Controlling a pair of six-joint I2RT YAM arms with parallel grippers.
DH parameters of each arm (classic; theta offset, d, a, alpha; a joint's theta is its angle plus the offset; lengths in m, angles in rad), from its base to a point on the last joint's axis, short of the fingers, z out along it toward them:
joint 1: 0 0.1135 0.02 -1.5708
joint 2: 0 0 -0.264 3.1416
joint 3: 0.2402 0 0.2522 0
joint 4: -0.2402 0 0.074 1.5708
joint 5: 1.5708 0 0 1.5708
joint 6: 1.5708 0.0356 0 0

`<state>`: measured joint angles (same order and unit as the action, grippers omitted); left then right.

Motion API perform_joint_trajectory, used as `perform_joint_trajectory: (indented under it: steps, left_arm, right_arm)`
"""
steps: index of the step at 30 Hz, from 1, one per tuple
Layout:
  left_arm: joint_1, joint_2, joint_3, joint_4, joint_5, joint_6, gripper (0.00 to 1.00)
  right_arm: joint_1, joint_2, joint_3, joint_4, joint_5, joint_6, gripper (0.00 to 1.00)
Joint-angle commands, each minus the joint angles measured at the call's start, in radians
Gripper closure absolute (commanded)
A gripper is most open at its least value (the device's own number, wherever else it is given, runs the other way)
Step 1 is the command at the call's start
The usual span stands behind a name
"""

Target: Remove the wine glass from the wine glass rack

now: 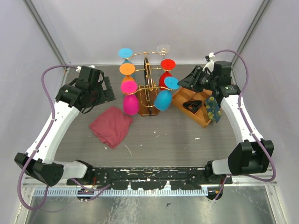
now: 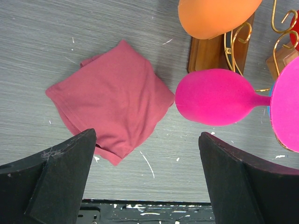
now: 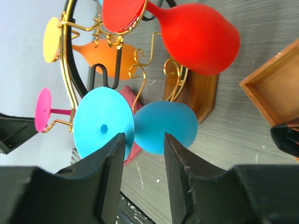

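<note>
My right gripper's open fingers are slanted, and the left fingertip is against the blue wine glass's foot. Next I should tilt my right gripper flatter and move it up so that the foot's outer rim is between its fingers.
The wine glass rack, with gold wire arms and a wooden base, stands mid-table with several coloured wine glasses hanging upside down. A blue wine glass hangs on its right side. My right gripper is level with it just to the right. In the right wrist view my right gripper is open, its left fingertip against the blue glass's foot, tilting the glass. A red glass hangs above. My left gripper is wide open over a pink cloth, left of a pink glass.
A crumpled pink cloth lies left of the rack. A compartmented wooden tray sits right of the rack, under my right arm. Orange, cyan and clear glasses hang higher. Walls enclose the table on three sides.
</note>
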<state>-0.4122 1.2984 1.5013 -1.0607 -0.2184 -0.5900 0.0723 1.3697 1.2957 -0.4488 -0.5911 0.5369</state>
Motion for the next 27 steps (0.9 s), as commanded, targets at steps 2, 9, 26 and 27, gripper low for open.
perform_joint_trajectory:
  steps: [2,9,26,27]
  left_arm:
    - [0.005,-0.021,-0.011,-0.01,-0.007,0.015,0.02]
    - [0.006,-0.017,-0.013,-0.009,0.001,0.015,0.02]
    - [0.005,-0.013,-0.02,-0.013,0.003,0.013,0.02]
    - [0.005,-0.013,-0.02,-0.013,0.003,0.013,0.02]
  right_arm:
    - [-0.031,-0.019,-0.086,0.277,-0.181,0.14,0.57]
    - [-0.06,-0.014,-0.154,0.437,-0.281,0.249,0.6]
    - [-0.098,0.0,-0.157,0.513,-0.348,0.312,0.99]
    - [-0.104,-0.001,-0.156,0.515,-0.349,0.318,0.99]
